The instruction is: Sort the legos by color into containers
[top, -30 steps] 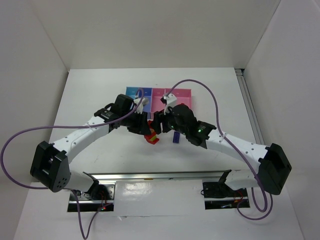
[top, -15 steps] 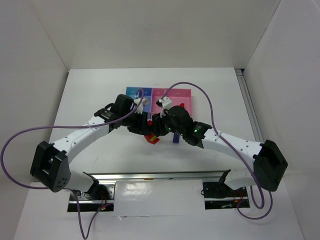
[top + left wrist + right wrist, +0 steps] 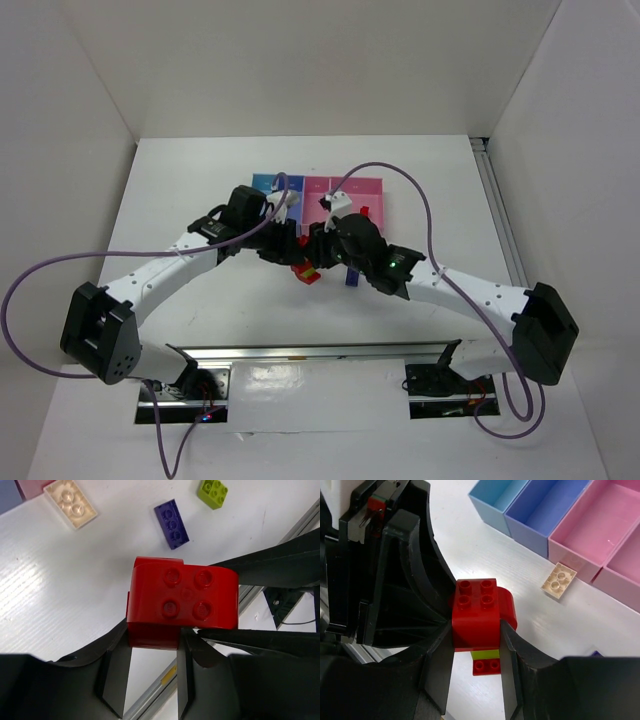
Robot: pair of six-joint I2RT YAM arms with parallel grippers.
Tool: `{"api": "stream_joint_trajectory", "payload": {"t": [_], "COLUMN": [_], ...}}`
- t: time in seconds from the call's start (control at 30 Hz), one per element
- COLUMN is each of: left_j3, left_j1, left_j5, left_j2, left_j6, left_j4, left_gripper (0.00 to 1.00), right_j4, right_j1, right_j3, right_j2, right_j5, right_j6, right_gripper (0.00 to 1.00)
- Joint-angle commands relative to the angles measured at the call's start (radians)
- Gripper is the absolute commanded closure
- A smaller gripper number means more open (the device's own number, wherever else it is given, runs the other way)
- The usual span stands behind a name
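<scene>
My right gripper should move outward and to the right in the top view, over the wider pink bin [image 3: 358,192], and let go of its red lego, because red is already in there.
A red lego [image 3: 182,600] with four studs hangs above the table between both arms. My left gripper [image 3: 152,642] is shut on its lower part. From the opposite side my right gripper [image 3: 476,630] has closed on it, one finger against each side. Under it, in the right wrist view, a yellow-green lego [image 3: 486,654] and a small red lego [image 3: 486,666] show. A tan lego [image 3: 559,581] lies in front of the containers [image 3: 545,512]. A dark blue-purple lego [image 3: 171,523] lies flat on the table. From above, both grippers meet at the red legos [image 3: 303,270].
The row of containers [image 3: 318,190] runs light blue [image 3: 497,500], darker blue, then two pink bins [image 3: 600,525] at the table's far middle. A metal rail [image 3: 330,350] runs along the near edge. Purple cables loop over both arms.
My right gripper has closed its fingers onto the red lego and shifted slightly left. The left gripper has kept its grip and place.
</scene>
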Motion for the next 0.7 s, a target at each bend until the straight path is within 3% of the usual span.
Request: {"api": "stream_joint_trajectory", "payload": {"t": [0.0, 0.33, 0.5, 0.67], "left_j3": [0.0, 0.0, 0.009, 0.031], "left_j1": [-0.005, -0.014, -0.014, -0.014], "left_j5": [0.016, 0.016, -0.019, -0.059], "left_j2": [0.011, 0.039, 0.03, 0.002], "left_j6": [-0.002, -0.02, -0.02, -0.044], "left_j4": [-0.023, -0.023, -0.034, -0.06], "left_gripper": [1.0, 1.0, 1.0, 1.0], "right_j4": [0.139, 0.207, 0.028, -0.046], "right_j1": [-0.01, -0.01, -0.02, -0.102], "right_j3": [0.021, 0.016, 0.095, 0.159], "right_j2": [-0.062, -0.09, -0.026, 0.082], "right_j5": [0.218, 0.298, 0.483, 0.535], "right_j6": [0.057, 0.129, 0.195, 0.205], "right_gripper": [0.92, 0.92, 0.92, 0.92]}}
